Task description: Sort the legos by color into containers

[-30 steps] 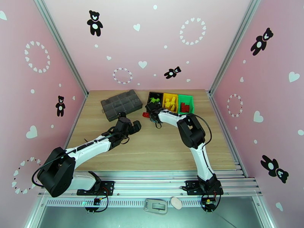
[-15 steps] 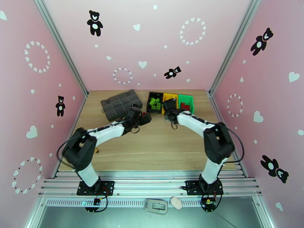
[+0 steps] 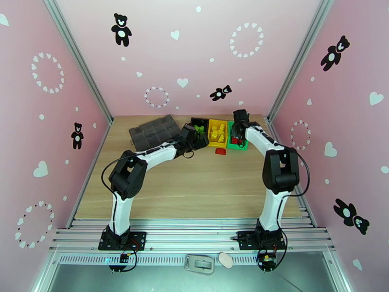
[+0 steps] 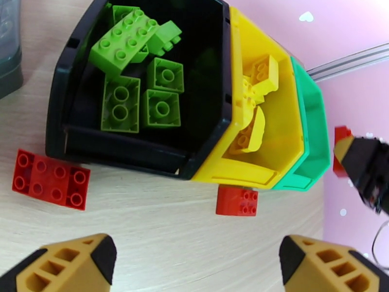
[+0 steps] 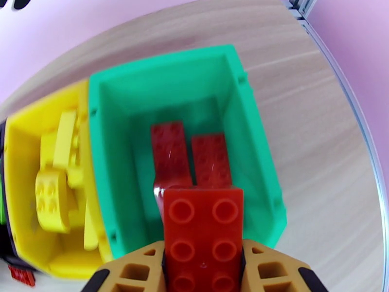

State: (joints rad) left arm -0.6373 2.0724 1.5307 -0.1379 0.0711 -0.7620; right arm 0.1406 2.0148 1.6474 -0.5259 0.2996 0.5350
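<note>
Next I will shift my left gripper toward the organizer box and lower over the oblong red brick, as that brick lies below the gripper by the black bin's corner.
Three joined containers stand at the back: a black bin (image 4: 121,147) holding green legos (image 4: 121,45), a yellow bin (image 4: 233,171) holding yellow legos (image 4: 253,93), and a green bin (image 5: 165,69) holding red legos (image 5: 189,156). My right gripper (image 5: 204,271) is shut on a red brick (image 5: 203,229) and hangs over the green bin (image 3: 238,147). My left gripper (image 4: 199,268) stands open just before the black bin (image 3: 204,121). On the table lie an oblong red brick (image 4: 51,178) and a small red brick (image 4: 237,201) (image 3: 220,151).
A dark-grey organizer box (image 3: 154,132) lies left of the bins. Pink walls with metal corner posts enclose the wooden table (image 3: 194,186) on three sides. The right gripper (image 4: 364,166) with its red brick shows at the right edge of the left wrist view.
The right gripper has carried the red brick from in front of the black bin to over the green bin. The left arm has stretched back and right, up to the black bin.
</note>
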